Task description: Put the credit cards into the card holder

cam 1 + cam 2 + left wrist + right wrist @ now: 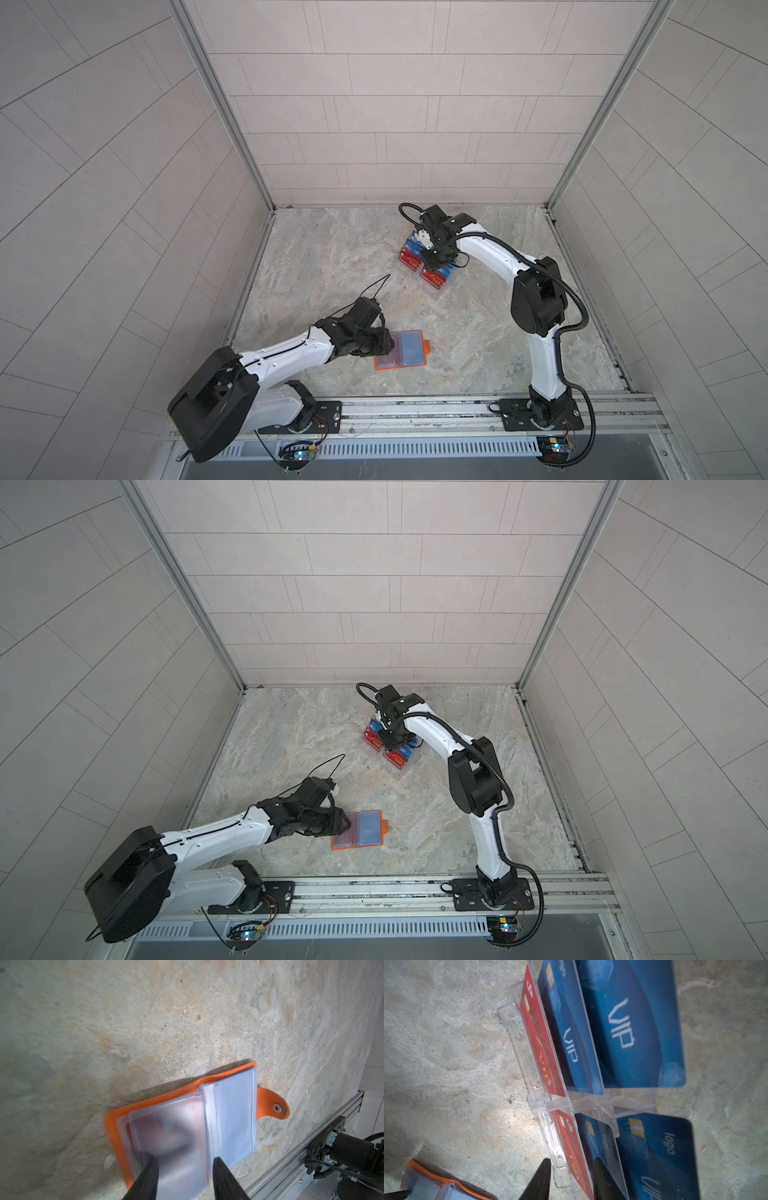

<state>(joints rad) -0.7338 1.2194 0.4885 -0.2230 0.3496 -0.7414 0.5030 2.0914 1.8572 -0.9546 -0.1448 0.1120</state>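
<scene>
My right gripper needs to go down onto the nearer red VIP credit card (pixel 435 277) (pixel 577 1162) next and close on the card's upper edge, because the open fingers are already on either side of it.
The orange card holder (pixel 401 350) (pixel 357 830) lies spread flat near the table's front, snap tab (pixel 277 1108) pointing right. My left gripper (pixel 387 350) (pixel 185 1162) is open at its left half. One finger lies over a frosted sleeve (pixel 176 1130), the other by the spine, and something reddish shows through that sleeve. Red and blue credit cards (pixel 432 283) (pixel 633 1032) stand in a clear acrylic stand (pixel 517 1028) at the back. My right gripper (pixel 434 265) (pixel 571 1169) is open over the stand's front row, its fingers either side of a red card (pixel 575 1159).
An aluminium rail (pixel 415 409) carrying both arm bases runs along the table's front edge. Tiled walls close in the left, back and right sides. Bare marble-patterned table (pixel 332 266) lies between the card holder and the stand.
</scene>
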